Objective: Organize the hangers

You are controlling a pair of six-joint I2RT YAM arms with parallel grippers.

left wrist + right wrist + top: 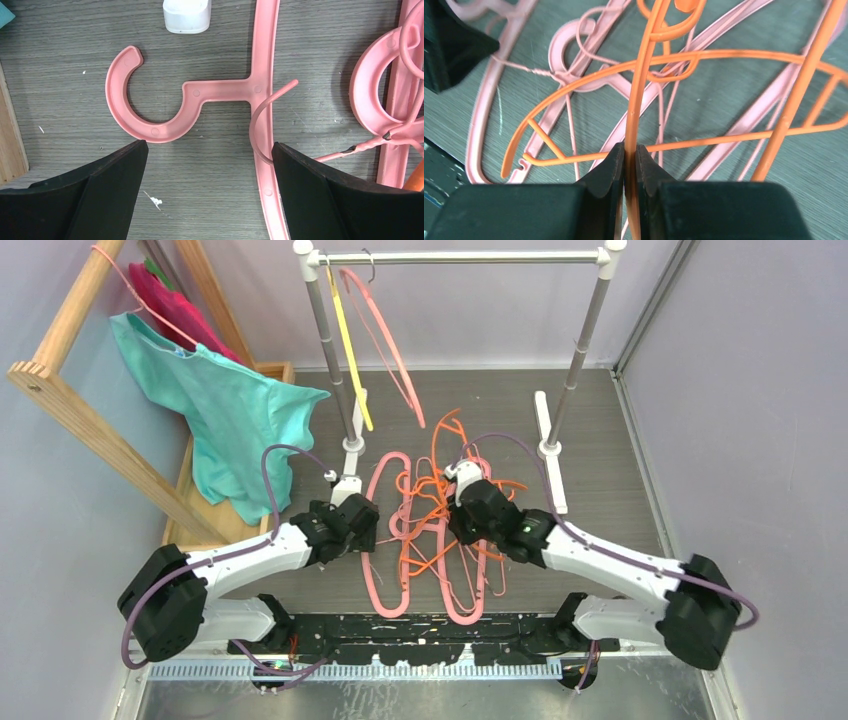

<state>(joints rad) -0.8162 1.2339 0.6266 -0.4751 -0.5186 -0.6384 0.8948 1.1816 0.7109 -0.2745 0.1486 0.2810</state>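
The spot on the rack's bar [394, 257] beside the pink hanger is above and outward of my right gripper, so my gripper will rise outward next and release the orange hanger there.
A tangle of pink and orange hangers [430, 530] lies on the grey floor between my arms. A yellow hanger [348, 350] and a pink hanger [385, 340] hang from the white rack's rail [460, 257]. My right gripper [630, 150] is shut on the thin rod of an orange hanger [644, 75] at the pile's right side [470, 515]. My left gripper [210, 165] is open and empty low over the floor at the pile's left [352, 525], with a flat pink hanger's hook [150, 95] just ahead and its bar by the right finger [310, 190].
A wooden frame [90, 430] at left carries a pink hanger with teal [235, 420] and magenta garments. The rack's white feet [548, 450] stand behind the pile; one foot [186, 15] is just ahead of my left gripper. Grey walls enclose the floor.
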